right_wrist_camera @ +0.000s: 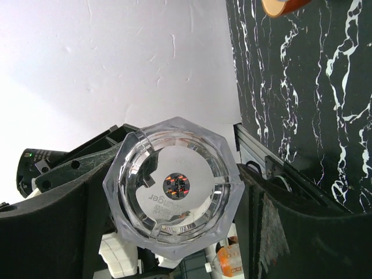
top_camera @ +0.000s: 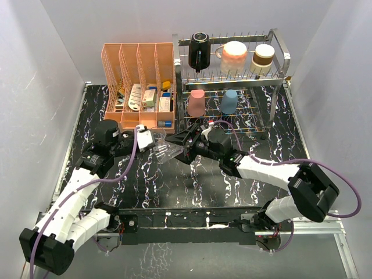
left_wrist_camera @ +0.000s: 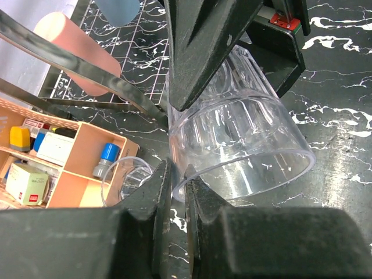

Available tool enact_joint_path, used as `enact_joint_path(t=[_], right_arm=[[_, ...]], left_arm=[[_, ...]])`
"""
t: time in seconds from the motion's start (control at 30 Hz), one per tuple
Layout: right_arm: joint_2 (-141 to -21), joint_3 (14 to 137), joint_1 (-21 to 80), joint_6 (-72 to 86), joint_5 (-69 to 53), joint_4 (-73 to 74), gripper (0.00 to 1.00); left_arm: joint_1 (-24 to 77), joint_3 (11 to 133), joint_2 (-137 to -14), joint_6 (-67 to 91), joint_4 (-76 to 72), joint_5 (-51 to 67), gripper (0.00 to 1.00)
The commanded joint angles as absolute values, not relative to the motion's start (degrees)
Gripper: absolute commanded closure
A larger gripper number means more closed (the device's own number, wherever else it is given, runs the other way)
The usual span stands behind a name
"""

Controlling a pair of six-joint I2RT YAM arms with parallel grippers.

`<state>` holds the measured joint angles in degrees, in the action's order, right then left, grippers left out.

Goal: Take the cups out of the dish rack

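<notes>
The clear glass is on its side, so the left gripper should next tilt down, lower the glass onto the open black tabletop in front of the rack and let go of the glass's rim.
Both grippers hold one clear glass (top_camera: pixel 167 152) lying sideways well above the black marble table. My left gripper (left_wrist_camera: pixel 177 172) is shut on its rim (left_wrist_camera: pixel 244 174). My right gripper (right_wrist_camera: pixel 174 187) is shut on its octagonal base (right_wrist_camera: pixel 174 186). A second clear glass (left_wrist_camera: pixel 125 180) stands on the table beside the organizer. The silver dish rack (top_camera: pixel 279 43) holds a black mug (top_camera: pixel 198 51), a peach mug (top_camera: pixel 234 55) and a cream-and-brown cup (top_camera: pixel 263 56) on its upper tier. A pink tumbler (top_camera: pixel 196 103) and a blue tumbler (top_camera: pixel 229 101) stand on its lower tier. An orange-red cup (right_wrist_camera: pixel 282 6) shows at the top edge of the right wrist view.
The peach-orange organizer (top_camera: pixel 139 64) with small boxes and bottles stands at the back left, next to the rack. White walls close in the table on the left, back and right. The rack's lower frame bar (left_wrist_camera: pixel 87 72) crosses close to my left gripper.
</notes>
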<state>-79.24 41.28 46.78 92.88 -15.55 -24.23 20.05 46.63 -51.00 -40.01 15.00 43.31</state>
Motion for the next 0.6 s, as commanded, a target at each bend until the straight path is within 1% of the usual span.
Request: enact_joint_path(t=[0.0, 0.07, 0.1, 0.17, 0.27, 0.4, 0.5, 0.57], right_arm=[[-77.51, 43.95, 48.02, 86.5, -15.59, -28.48, 0.32], [-75.01, 45.01, 46.65, 81.26, -11.15, -19.81, 0.2], [-73.13, 45.7, 45.64, 78.01, -9.17, -14.33, 0.16], [-70.31, 45.33, 42.63, 73.69, -7.22, -8.29, 0.09], [-65.84, 42.78, 35.58, 68.88, -7.56, -2.28, 0.02], [-62.91, 43.06, 25.23, 59.38, -8.91, 6.11, 0.02], [-63.24, 46.75, 20.18, 50.48, -5.37, 11.93, 0.02], [-64.7, 49.77, 18.8, 45.55, -1.22, 15.32, 0.02]], left_arm=[[21.54, 48.82, -52.74, -34.77, 17.37, 49.13, 1.0], [21.61, 50.72, -55.06, -34.91, 21.6, 48.41, 1.0], [21.76, 52.7, -57.33, -36.86, 26.67, 48.35, 1.0], [21.92, 56.0, -61.15, -37.82, 32.71, 45.83, 1.0], [22.23, 56.76, -62.99, -37.48, 33.58, 39.23, 1.0], [23.85, 57.2, -64.97, -38.15, 35.39, 32.8, 1.0], [25.72, 59.06, -68.82, -36.93, 37.92, 28.26, 1.0], [27.38, 59.95, -72.0, -36.47, 39.39, 25.09, 1.0]])
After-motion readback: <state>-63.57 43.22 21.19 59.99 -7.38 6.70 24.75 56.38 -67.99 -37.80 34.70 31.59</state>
